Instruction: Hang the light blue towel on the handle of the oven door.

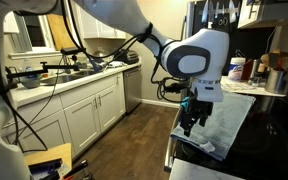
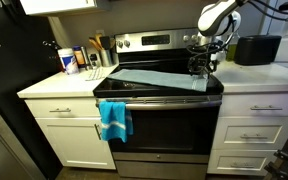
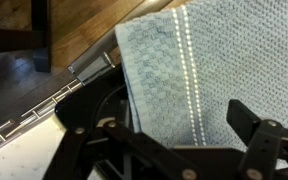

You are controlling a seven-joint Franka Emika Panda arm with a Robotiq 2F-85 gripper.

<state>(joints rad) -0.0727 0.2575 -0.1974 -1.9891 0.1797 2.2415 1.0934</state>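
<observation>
The towel's striped end is still below my open fingers. Next, my gripper lowers onto that end beside the white stitched stripe [image 1: 195,138] [image 3: 175,126], then closes.
The light blue towel [image 2: 159,77] lies spread flat on the black stove top; it also shows in an exterior view [image 1: 230,112] and fills the wrist view [image 3: 214,60], with a white stitched stripe. My gripper [image 2: 199,68] hovers just above the towel's front corner, near the stove's front edge, as an exterior view [image 1: 191,122] also shows. In the wrist view its jaws [image 3: 164,128] are spread wide with the cloth between them, gripping nothing. The handle of the oven door [image 2: 164,101] is a silver bar across the black door, below the towel.
A small bright blue cloth [image 2: 114,120] hangs at one end of the oven handle. Bottles and a utensil holder [image 2: 79,60] stand on the counter beside the stove. A black appliance [image 2: 256,50] stands on the other counter. A sink counter [image 1: 64,85] lies across the wooden floor.
</observation>
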